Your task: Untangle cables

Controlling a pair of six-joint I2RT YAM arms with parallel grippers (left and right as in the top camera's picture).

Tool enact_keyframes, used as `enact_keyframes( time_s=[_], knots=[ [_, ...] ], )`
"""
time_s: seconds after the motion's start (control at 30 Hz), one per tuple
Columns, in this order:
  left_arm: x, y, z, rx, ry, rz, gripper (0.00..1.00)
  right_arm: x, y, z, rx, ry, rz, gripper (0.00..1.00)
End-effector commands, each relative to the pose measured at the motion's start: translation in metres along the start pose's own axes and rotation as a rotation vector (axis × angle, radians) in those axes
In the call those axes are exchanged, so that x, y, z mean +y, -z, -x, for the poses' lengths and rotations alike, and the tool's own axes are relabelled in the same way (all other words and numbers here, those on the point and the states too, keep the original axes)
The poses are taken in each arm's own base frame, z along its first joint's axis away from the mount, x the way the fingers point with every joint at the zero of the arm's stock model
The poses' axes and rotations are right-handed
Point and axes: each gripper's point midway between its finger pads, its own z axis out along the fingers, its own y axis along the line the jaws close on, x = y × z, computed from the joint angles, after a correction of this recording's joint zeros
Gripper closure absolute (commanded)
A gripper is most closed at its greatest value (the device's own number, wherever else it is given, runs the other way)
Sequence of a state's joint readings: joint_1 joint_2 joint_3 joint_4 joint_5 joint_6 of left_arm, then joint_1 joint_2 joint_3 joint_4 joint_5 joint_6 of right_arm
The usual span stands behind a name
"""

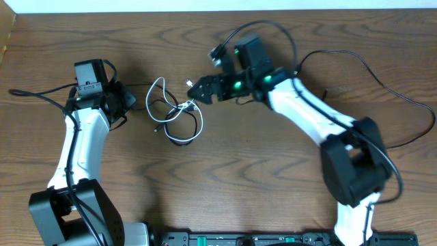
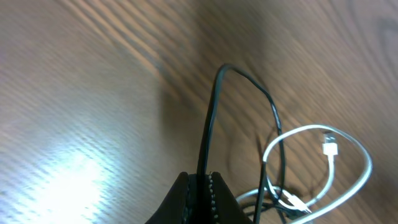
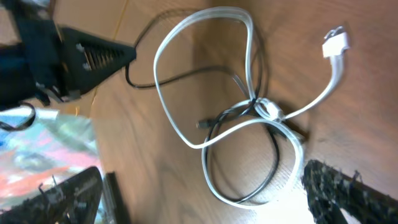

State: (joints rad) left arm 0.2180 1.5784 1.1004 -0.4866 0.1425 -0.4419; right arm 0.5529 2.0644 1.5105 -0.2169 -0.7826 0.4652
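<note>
I will swing my left gripper toward the tangle (image 1: 182, 107) (image 2: 283, 198) and let go of the cable on top of the table beside them, because the black cable still runs through the white loops.
The two cables lie knotted together mid-table: a white cable (image 1: 164, 82) in loops and a thin black cable (image 1: 199, 124) threaded through them. My left gripper (image 1: 129, 100) sits left of the tangle, shut on the black cable (image 2: 210, 118), which rises from the fingers (image 2: 186, 198), bends and drops back to the white cable (image 2: 364, 177). My right gripper (image 1: 196, 91) hovers at the tangle's right edge, open. Its fingers (image 3: 348, 190) stand wide above the tangle without touching it. A white plug (image 3: 336, 42) lies free.
A thin black cable trails across the back right of the wooden table (image 1: 273, 178). The left arm's gripper (image 3: 93, 56) shows in the right wrist view, left of the tangle. The table's far edge (image 1: 136, 14) runs along the top.
</note>
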Motion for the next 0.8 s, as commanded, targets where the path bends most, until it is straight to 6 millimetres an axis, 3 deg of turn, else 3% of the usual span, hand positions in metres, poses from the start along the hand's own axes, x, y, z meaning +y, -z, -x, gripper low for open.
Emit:
enact_keyframes(
  time_s=[0.0,0.13,0.23,0.33,0.43,0.67,0.77],
  knots=[
    [-0.032,0.006,-0.010,0.059,-0.086,-0.179,0.92,0.020,-0.011,-0.007,0.055,-0.067,0.150,0.02],
    [-0.090,0.031,-0.032,0.139,-0.307,-0.565,0.92,0.052,-0.001,0.006,0.038,0.055,0.340,0.11],
    [-0.112,0.051,-0.043,0.170,-0.369,-0.748,0.92,0.068,0.006,0.019,-0.012,0.169,0.405,0.15],
    [-0.117,0.056,-0.044,0.195,-0.331,-0.783,0.92,0.076,0.010,0.028,-0.068,0.286,0.428,0.16],
    [-0.117,0.056,-0.044,0.256,-0.176,-0.761,0.92,0.083,0.011,0.032,-0.093,0.333,0.444,0.16],
    [-0.120,0.057,-0.039,0.332,0.059,-0.735,0.92,0.097,-0.001,0.018,-0.057,0.351,0.467,0.18],
    [-0.126,0.064,-0.041,0.384,0.124,-0.770,0.92,0.103,-0.005,0.013,-0.057,0.407,0.475,0.30]
  ],
)
